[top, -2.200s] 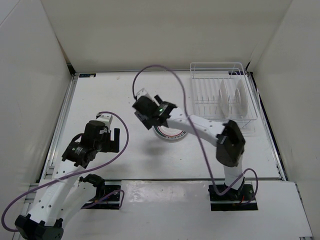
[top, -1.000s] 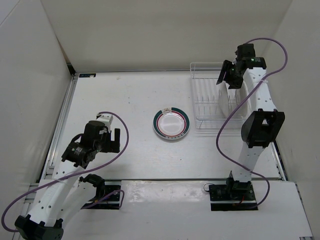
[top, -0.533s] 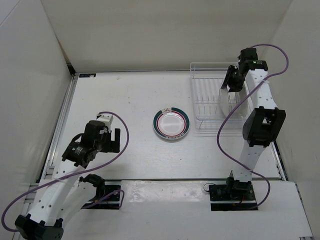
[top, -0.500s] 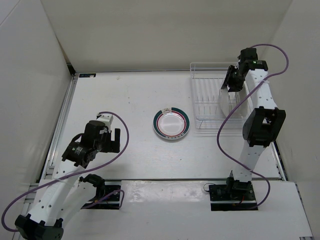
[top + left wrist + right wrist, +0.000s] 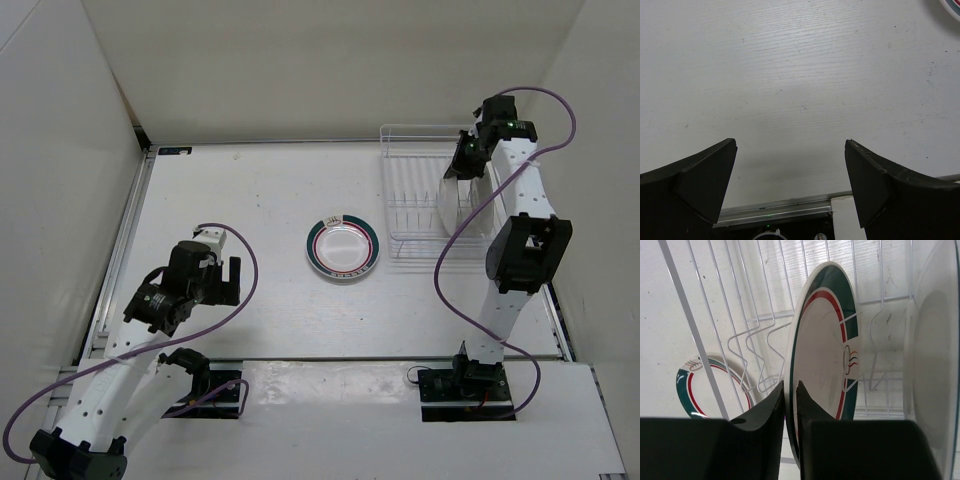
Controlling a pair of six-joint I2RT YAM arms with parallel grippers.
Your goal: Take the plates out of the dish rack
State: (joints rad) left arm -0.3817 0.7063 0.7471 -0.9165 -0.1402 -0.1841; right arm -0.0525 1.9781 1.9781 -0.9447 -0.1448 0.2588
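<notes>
The robot's right gripper will next lift its plate, move it to the left in the top view and down onto the flat plate, then release it, since the plates' rims match.
In the white wire dish rack [image 5: 408, 190] at the back right stand two plates on edge. My right gripper [image 5: 467, 160] reaches down on the left one, a white plate with a green-and-red rim [image 5: 825, 355]. Its jaws [image 5: 791, 385] are shut on that plate's upper rim, one finger on each face. The second plate [image 5: 935, 365] stands just to its right, its pattern hard to see. A further green-and-red rimmed plate [image 5: 343, 247] lies flat mid-table. My left gripper [image 5: 228, 280] hovers open over bare table at the left [image 5: 791, 142].
The rack [image 5: 740, 305] sits near the right wall and the back wall. Its upright prongs stand on both sides of the gripped plate. A metal rail runs along the table's near edge [image 5: 775, 210]. The flat plate's rim shows at one corner [image 5: 952, 4].
The right arm left the flat plate mid-table and swung to the rack. Over the last second its jaws came down over the left plate's rim and narrowed onto it. The left arm stayed still.
</notes>
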